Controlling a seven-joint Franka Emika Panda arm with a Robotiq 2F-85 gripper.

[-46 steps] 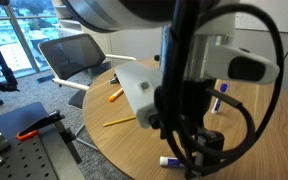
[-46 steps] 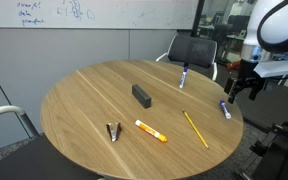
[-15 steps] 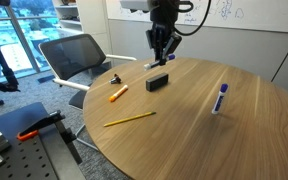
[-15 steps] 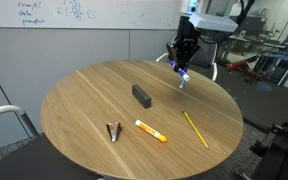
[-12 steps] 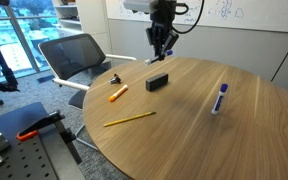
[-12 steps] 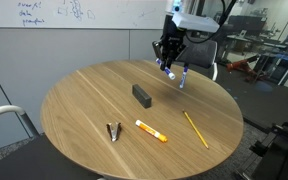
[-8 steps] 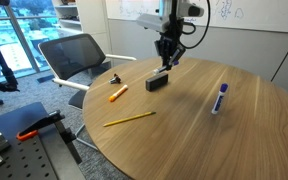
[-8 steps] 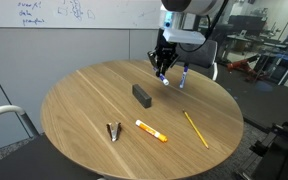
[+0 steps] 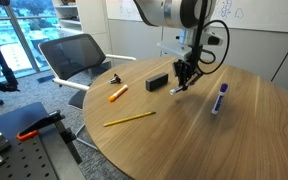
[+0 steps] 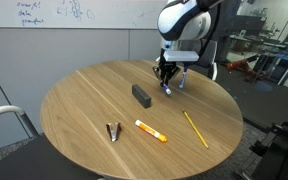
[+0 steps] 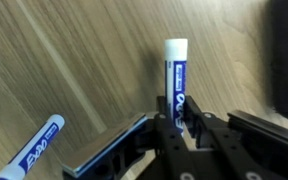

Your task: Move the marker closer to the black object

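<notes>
The gripper comes down toward the wooden table there next and opens its fingers, since the marker [image 11: 176, 72] is already only a short gap from the black object.
My gripper [image 11: 176, 126] is shut on the marker [image 11: 176, 72], a white barrel with blue lettering that sticks out ahead of the fingers over the wooden table. In both exterior views the gripper [image 9: 185, 79] [image 10: 165, 83] hangs low over the table, close beside the black object [image 9: 157, 82] [image 10: 141, 95]. The black object [image 11: 287, 50] fills the right edge of the wrist view, a short gap from the marker. Whether the marker's tip touches the wood I cannot tell.
A second blue-and-white marker [image 9: 221, 97] [image 11: 34, 150] stands on the table away from the black object. An orange marker [image 9: 117, 93] [image 10: 151, 130], a yellow pencil [image 9: 131, 119] [image 10: 194, 128] and a tiny black item [image 10: 114, 132] lie nearer the rim. Office chairs stand behind the round table [image 10: 79, 100].
The arm has picked the marker up from the table and carried it across to just over the wood next to the black object. The jaws have closed on it.
</notes>
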